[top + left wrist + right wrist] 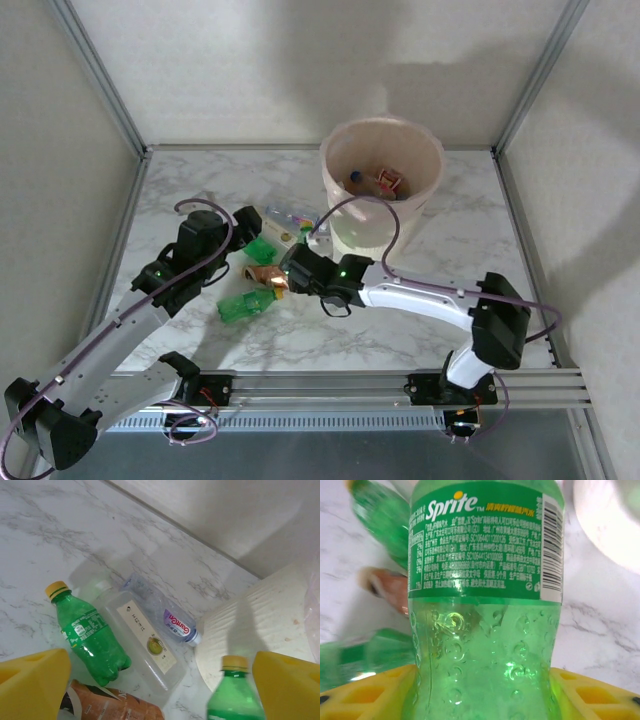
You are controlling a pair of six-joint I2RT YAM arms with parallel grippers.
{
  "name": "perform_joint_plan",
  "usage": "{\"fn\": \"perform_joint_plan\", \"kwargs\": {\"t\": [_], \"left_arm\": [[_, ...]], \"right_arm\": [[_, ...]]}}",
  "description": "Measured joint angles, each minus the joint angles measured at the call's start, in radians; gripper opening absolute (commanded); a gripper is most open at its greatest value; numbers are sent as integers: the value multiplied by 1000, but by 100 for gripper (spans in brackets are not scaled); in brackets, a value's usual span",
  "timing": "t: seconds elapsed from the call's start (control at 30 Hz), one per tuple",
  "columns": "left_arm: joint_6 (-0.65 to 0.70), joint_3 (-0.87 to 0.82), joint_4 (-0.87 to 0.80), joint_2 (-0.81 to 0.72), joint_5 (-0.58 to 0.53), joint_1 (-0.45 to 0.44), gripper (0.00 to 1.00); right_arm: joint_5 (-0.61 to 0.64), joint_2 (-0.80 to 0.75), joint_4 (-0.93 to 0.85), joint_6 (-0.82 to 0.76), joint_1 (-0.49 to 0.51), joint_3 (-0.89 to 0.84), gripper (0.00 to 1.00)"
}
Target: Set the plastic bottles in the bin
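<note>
The side of the bin rises beside the held Sprite bottle, so the robot's right gripper needs to go up, move outward over the bin's opening [384, 162] and let go of the Sprite bottle.
A green Sprite bottle [485, 605] stands between the yellow fingers [365, 695] of my right gripper [482, 692], which is shut on its lower body. In the top view that gripper [292, 268] sits left of the bin [383, 225]. The bin is a cream wastebasket with a few bottles [386, 181] at its bottom. My left gripper [160, 685] hangs open over a pile: a green bottle [89, 637], a clear flat bottle [145, 647], a clear blue-labelled bottle [172, 621] and a copper-labelled bottle [112, 706]. The held green bottle's yellow cap [235, 663] rises near the left gripper's right finger.
Another green bottle [245, 305] lies on the marble table [480, 230] in front of the pile, with the copper one [265, 276] beside it. The bin's wall [250, 625] stands just right of the pile. Metal frame posts and grey walls close in the table.
</note>
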Motion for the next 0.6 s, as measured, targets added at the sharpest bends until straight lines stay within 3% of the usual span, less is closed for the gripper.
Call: {"fn": "perform_joint_plan", "kwargs": {"t": [0.33,0.6], "left_arm": [[-8,-18,-10,-25,-7,8,94],[-7,-41,-18,-25,-7,10,94]], "right_arm": [[79,-92,-92,-120,-13,284,55],[95,-110,-154,-249,-229,481,55]]}}
